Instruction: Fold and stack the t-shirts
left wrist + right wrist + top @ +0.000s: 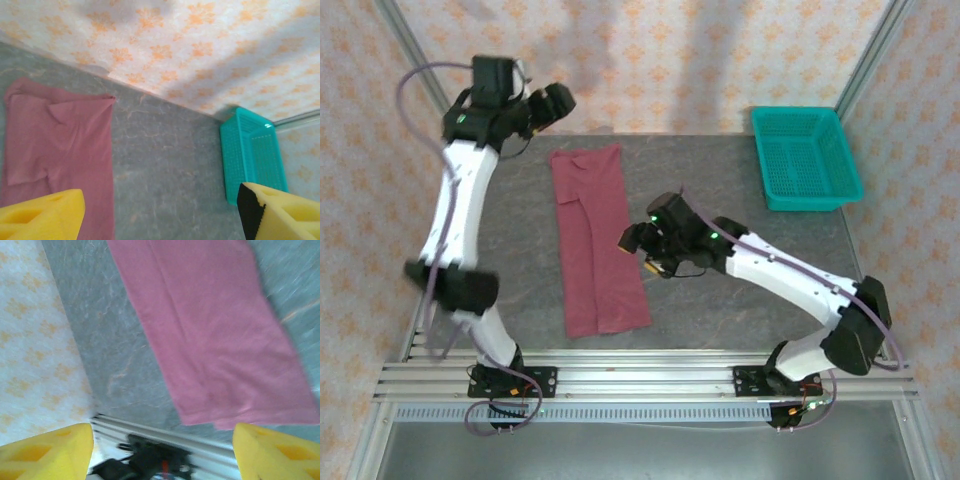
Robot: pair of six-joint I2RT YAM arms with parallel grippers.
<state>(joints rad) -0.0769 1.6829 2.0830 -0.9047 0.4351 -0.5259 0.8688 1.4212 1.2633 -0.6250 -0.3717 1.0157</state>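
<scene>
My left gripper will next move back and down onto the t-shirt's near corner farthest from the basket, because that corner is below it, toward my base.
The maroon t-shirt (595, 240) lies flat on the grey table as a long narrow strip running front to back; no lettering shows. Its far end with a folded sleeve appears in the left wrist view (55, 135), its near end in the right wrist view (215, 335). My left gripper (558, 100) hangs high by the back wall, above and left of the shirt's far end, open and empty (160, 220). My right gripper (642, 250) hovers just right of the strip's middle, also open and empty (162, 455).
A teal mesh basket (805, 158) stands at the back right corner (255, 155). The aluminium rail (640, 375) runs along the table's near edge, just past the shirt's near end (200, 440). Patterned walls close in the back and sides.
</scene>
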